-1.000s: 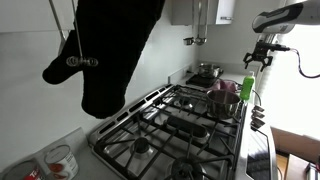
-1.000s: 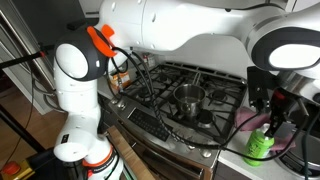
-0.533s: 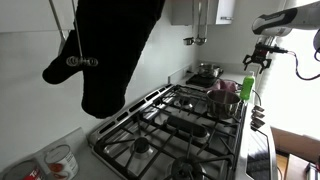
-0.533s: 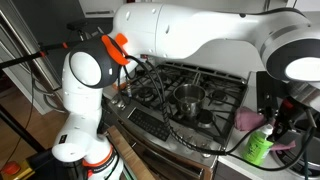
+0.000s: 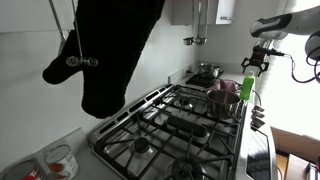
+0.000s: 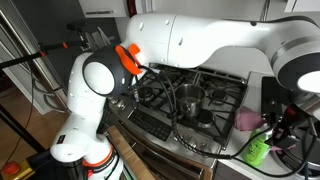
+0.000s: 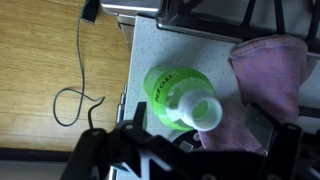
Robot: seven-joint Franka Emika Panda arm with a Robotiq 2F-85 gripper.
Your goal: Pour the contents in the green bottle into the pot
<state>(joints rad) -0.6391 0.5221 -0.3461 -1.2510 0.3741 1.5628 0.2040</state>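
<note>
The green bottle stands upright below with its top exposed. My gripper will next move down onto the green bottle's upper part [image 7: 188, 103], with its open fingers going down on either side.
The green bottle [image 5: 247, 88] stands upright on the counter beside the stove, its pale top open in the wrist view [image 7: 178, 95]. It also shows in an exterior view [image 6: 257, 150]. My gripper [image 5: 258, 64] hangs just above the bottle, open and empty. In the wrist view the fingers [image 7: 195, 124] flank the bottle's top without touching it. The steel pot [image 5: 223, 100] sits on a stove burner near the bottle. The pot also shows on the stove in an exterior view [image 6: 187, 98].
A pink cloth [image 7: 268, 75] lies on the counter against the bottle. Another shiny steel pot [image 5: 207, 71] stands at the back. A black oven mitt [image 5: 110, 45] hangs close to the camera. Stove grates [image 5: 170, 125] cover the cooktop. A cable [image 7: 80, 95] lies on the wooden floor.
The arm's upper links have shifted down a little in the exterior views. The gripper has shifted slightly and stays over the bottle. The bottle and the pot have not moved.
</note>
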